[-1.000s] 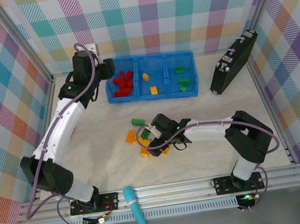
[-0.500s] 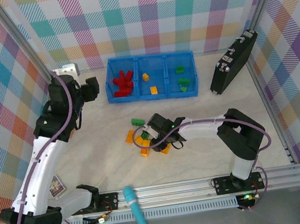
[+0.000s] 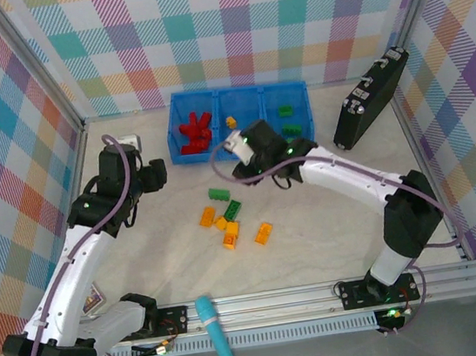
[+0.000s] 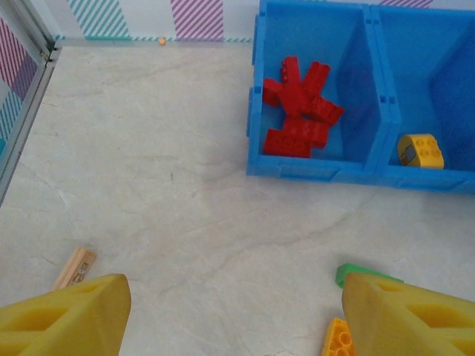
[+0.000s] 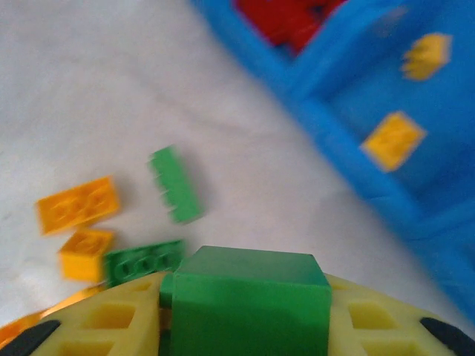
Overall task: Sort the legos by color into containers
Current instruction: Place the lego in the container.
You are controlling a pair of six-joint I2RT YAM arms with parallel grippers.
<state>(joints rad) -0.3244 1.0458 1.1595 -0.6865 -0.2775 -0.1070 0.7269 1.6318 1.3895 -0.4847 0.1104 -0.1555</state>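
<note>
The robot will carry its right gripper outward and over the blue bin's section with the green legos and release its green brick there, since that section already holds green ones.
The blue bin (image 3: 297, 91) stands at the back with red legos (image 3: 195, 133) in its left compartment, yellow ones (image 3: 231, 122) in the middle and green ones (image 3: 286, 110) on the right. My right gripper (image 3: 247, 164) hovers just in front of the bin, shut on a green brick (image 5: 249, 300) between its yellow fingers. Loose green bricks (image 3: 218, 194) and orange bricks (image 3: 230, 232) lie mid-table. My left gripper (image 3: 154, 173) hangs left of the bin, open with nothing between its fingers (image 4: 63, 319); below it I see bare table.
A black case (image 3: 371, 99) leans at the back right. A teal marker (image 3: 218, 339) lies over the front rail. A small wooden block (image 4: 74, 267) rests near the left wall. A card (image 3: 90, 298) lies by the left arm's base.
My right gripper shut on a green brick in the loose pile and lifted it toward the bin. My left gripper pulled back from the bin to the left and opened wider.
</note>
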